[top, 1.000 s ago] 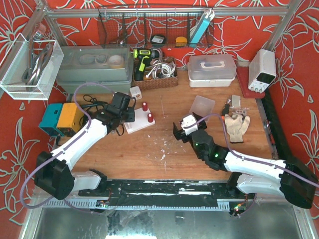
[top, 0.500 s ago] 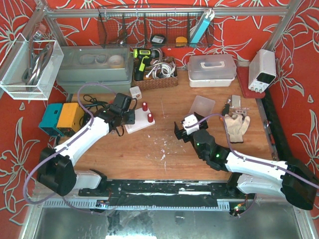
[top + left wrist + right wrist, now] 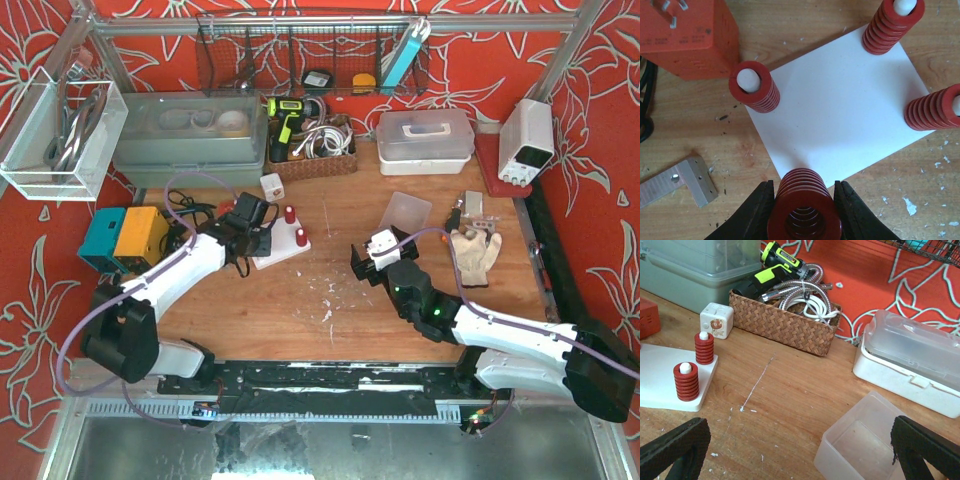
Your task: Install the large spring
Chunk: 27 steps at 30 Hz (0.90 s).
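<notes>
My left gripper will next move down onto the near corner of the white base plate (image 3: 283, 248) and let go of the red spring, because the other corners already have springs.
In the left wrist view my left gripper (image 3: 804, 210) is shut on a large red spring (image 3: 804, 212), its black fingers (image 3: 752, 212) pressed on both sides. The spring stands upright over the near corner of the white base plate (image 3: 840, 115). Three more red springs sit on white pegs at the other corners: one (image 3: 754, 86), a second (image 3: 892, 25) and a third (image 3: 935, 107). In the top view the left gripper (image 3: 246, 233) covers the plate's (image 3: 283, 248) left end. My right gripper (image 3: 368, 262) is wide open and empty, right of the plate (image 3: 660, 385).
An orange box (image 3: 687, 35) and an aluminium bracket (image 3: 675, 182) lie left of the plate. A clear plastic tub (image 3: 875, 440), a wicker basket (image 3: 785, 320), a white cube (image 3: 716, 320) and a white lidded box (image 3: 910, 360) lie ahead of the right gripper. A glove (image 3: 473, 252) lies at the right.
My left arm has shifted a little to the right, bringing the held spring closer over the plate. The right arm has barely moved.
</notes>
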Available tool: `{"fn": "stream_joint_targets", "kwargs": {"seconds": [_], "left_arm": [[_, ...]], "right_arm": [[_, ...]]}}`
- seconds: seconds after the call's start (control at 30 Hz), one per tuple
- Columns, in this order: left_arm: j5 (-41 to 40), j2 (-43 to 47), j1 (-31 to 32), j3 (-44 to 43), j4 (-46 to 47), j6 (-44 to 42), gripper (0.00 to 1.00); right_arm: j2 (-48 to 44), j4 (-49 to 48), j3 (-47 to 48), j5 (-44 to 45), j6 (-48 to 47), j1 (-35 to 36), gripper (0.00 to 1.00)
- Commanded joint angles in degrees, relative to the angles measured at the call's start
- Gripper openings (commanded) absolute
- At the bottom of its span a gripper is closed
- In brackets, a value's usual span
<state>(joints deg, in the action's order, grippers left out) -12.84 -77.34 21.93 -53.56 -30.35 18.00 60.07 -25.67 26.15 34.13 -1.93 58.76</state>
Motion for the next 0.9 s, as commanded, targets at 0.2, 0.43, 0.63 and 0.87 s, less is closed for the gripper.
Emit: {"fn": "stream_joint_targets", "kwargs": {"seconds": [0.2,0.43,0.63,0.87], "left_arm": [[0.6,-3.7,-0.6,0.4,2.4,0.2,0.14],[0.6,-4.4,-0.6,0.9,4.8,1.3,0.22],[0.9,-3.4,-0.6,1.4,6.0,1.7,0.44],[1.6,0.9,-0.6,2.7,8.4,2.5,0.59]], "right_arm": [[-0.7,0.5,-0.6,1.2,1.1,-0.4,0.99],[-0.3,0.8,-0.3,1.0,1.2,-0.7,0.99],[-0.3,1.2,-0.2,0.7,1.7,-1.0,0.99],[-1.5,1.9,-0.4,1.4,1.6,-1.6,0.99]]}}
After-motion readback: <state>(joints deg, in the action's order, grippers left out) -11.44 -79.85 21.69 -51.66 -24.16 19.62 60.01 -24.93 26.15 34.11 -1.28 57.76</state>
